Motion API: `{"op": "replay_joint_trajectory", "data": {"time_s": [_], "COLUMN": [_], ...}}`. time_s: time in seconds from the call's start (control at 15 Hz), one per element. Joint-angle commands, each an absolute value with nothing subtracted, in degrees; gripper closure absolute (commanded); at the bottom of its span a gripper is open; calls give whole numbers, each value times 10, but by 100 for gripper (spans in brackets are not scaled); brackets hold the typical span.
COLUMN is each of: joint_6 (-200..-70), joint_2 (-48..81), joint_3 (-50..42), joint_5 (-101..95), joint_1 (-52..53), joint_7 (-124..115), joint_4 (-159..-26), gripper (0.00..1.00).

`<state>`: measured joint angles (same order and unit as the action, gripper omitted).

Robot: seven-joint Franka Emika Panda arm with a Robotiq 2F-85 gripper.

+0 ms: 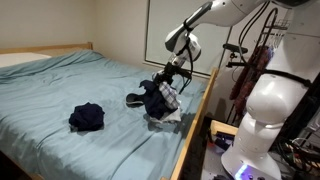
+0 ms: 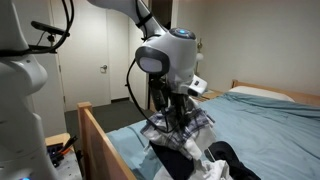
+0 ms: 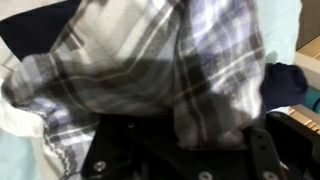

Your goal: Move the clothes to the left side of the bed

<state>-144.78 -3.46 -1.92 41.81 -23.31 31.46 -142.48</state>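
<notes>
I will next move my gripper outward from the pile to the dark navy garment's near side, lower it and release the plaid cloth, as open bedsheet [image 1: 70, 85] shows beside that garment.
My gripper [image 1: 166, 84] is shut on a plaid grey-and-white garment [image 1: 165, 100] and holds it lifted above the bed's edge, near a pile with dark and white cloth [image 1: 150, 98]. In an exterior view the plaid cloth [image 2: 185, 128] hangs from the gripper [image 2: 178, 112]. In the wrist view the plaid garment [image 3: 170, 60] fills the picture and hides the fingertips. A separate dark navy garment [image 1: 87, 117] lies crumpled on the light blue bedsheet [image 1: 70, 85], away from the gripper.
The bed has a wooden frame [image 1: 195, 125] along its near side and a headboard [image 1: 45, 49]. The robot's white base [image 1: 241, 163] and cables stand beside the bed. A white pillow [image 2: 262, 92] lies at the bed's head.
</notes>
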Motion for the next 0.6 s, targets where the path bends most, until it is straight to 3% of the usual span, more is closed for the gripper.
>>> {"op": "replay_joint_trajectory", "data": {"time_s": [0.0,0.2,0.27,0.53], "joint_6": [-1386,-1334,-1369,-1354], "joint_2": [-35,-10,-30,-10], "joint_3": [-38,-35,-46,-39], "joint_5": [391,392,398,399], "joint_1": [-139,-82,-83,-63], "joint_7": [306,332,311,315], "joint_4": [-1365,-1315,-1351,-1327], "gripper": [94,94,84,84]}}
